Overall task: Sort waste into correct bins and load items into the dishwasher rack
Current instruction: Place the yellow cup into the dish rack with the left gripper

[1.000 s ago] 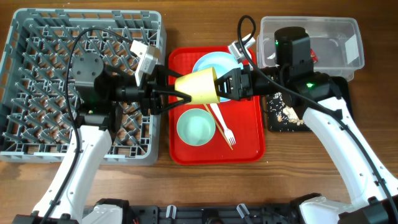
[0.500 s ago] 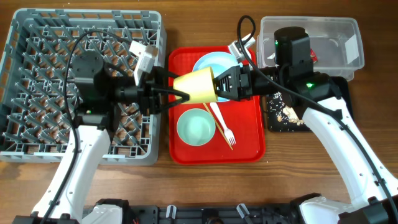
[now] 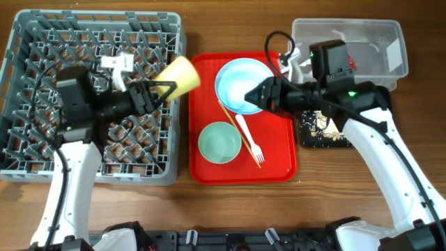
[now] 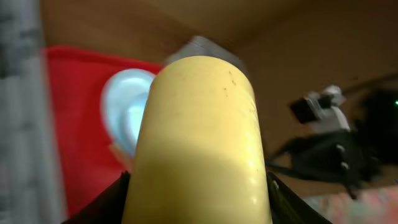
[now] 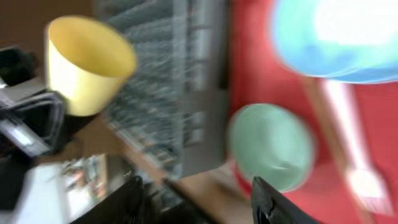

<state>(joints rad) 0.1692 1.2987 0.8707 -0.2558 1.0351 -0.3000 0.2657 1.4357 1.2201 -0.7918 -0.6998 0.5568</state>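
Note:
The rack's near wires are empty, so my left gripper should next move back and to the left in the overhead view, then down to let go of the cup (image 3: 178,74) among them.
My left gripper (image 3: 160,86) is shut on the small yellow cup (image 3: 178,74), holding it tilted in the air over the right edge of the grey dishwasher rack (image 3: 42,42). In the left wrist view the cup (image 4: 199,130) fills the frame between the dark fingers (image 4: 115,202). My right gripper (image 3: 254,96) is open and holds nothing, hovering over the pale blue-white bowl (image 3: 237,80) on the red tray (image 3: 279,164). The right wrist view is blurred and shows the cup (image 5: 87,59), the green bowl (image 5: 270,146) and the blue bowl (image 5: 336,43).
On the red tray lie the pale green bowl (image 3: 219,142), a white fork (image 3: 249,139) and a thin wooden stick (image 3: 228,118). A clear tub (image 3: 369,42) stands at the back right. In front of it is a black tray (image 3: 322,131) with beige crumbs.
My right gripper has opened, let go of the yellow cup and drawn back to the right. The left arm has carried the cup left, from over the red tray to the rack's edge.

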